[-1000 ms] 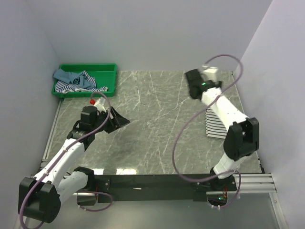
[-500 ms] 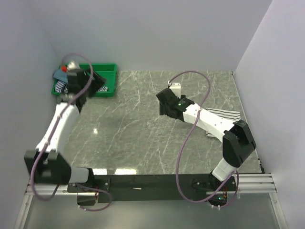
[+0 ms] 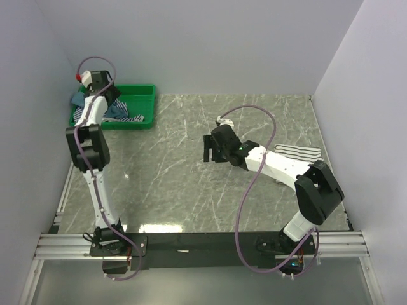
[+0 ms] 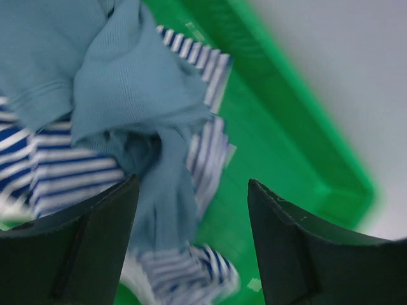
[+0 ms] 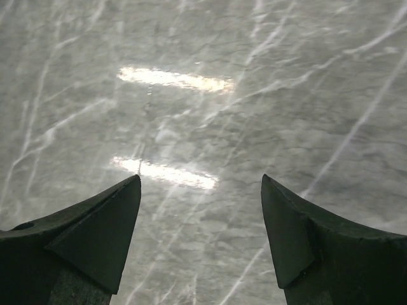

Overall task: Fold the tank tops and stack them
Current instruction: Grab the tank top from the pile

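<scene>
The cloth in the green tray lies just below the open fingers of my left gripper, so next I will bring that gripper down onto the narrow teal-blue fold and close its fingers.
Two tank tops lie crumpled together in the green tray: a plain teal-blue one on top of a blue-and-white striped one. My left gripper hangs open just above them, and teal cloth shows below the gap between its fingers. In the top view this gripper is near the tray's middle. The white tank top with thin black stripes lies flat at the table's right side, partly behind my right arm. My right gripper is open over bare marble, near the table's middle.
The green tray's far wall rises close to the left fingers, with the grey back wall behind it. The grey marble table spreads between the arms. Side walls close in the table on left and right.
My left arm has swung from the table's left side up over the tray and its jaws have opened a little more. My right arm has come from the back right to the middle.
</scene>
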`<state>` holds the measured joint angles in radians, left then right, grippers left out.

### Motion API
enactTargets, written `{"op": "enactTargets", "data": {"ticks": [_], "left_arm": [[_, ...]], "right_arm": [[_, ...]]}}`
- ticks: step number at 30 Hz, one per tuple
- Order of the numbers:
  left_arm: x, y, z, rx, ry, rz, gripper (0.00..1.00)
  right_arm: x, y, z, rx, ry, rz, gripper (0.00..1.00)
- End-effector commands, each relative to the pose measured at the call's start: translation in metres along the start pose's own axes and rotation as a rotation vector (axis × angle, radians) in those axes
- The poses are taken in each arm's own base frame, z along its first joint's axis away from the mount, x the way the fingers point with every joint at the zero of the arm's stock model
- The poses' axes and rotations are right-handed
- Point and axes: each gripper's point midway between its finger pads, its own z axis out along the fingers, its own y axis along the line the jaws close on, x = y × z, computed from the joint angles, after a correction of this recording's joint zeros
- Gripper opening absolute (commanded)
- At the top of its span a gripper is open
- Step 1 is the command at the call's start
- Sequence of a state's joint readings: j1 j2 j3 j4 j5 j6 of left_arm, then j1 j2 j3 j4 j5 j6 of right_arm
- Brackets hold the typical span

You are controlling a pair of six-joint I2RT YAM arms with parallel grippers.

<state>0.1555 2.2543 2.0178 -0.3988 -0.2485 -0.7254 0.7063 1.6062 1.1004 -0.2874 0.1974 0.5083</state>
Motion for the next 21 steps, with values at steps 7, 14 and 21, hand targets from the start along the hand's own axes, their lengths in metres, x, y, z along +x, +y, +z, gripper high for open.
{"op": "enactTargets", "data": {"ticks": [7, 14, 21], "left_arm": [[0.001, 0.015, 0.033, -0.092, -0.065, 0.094, 0.63], [-0.012, 0.002, 0.027, -0.053, -0.087, 0.095, 0.11], [-0.093, -0.057, -0.042, 0.132, -0.24, 0.066, 0.0]], "right_arm": [[-0.004, 0.016, -0.006, -0.115, -0.034, 0.03, 0.82], [0.005, 0.009, -0.004, -0.1, -0.024, 0.03, 0.82], [-0.006, 0.016, -0.011, -0.119, -0.045, 0.026, 0.81]]}}
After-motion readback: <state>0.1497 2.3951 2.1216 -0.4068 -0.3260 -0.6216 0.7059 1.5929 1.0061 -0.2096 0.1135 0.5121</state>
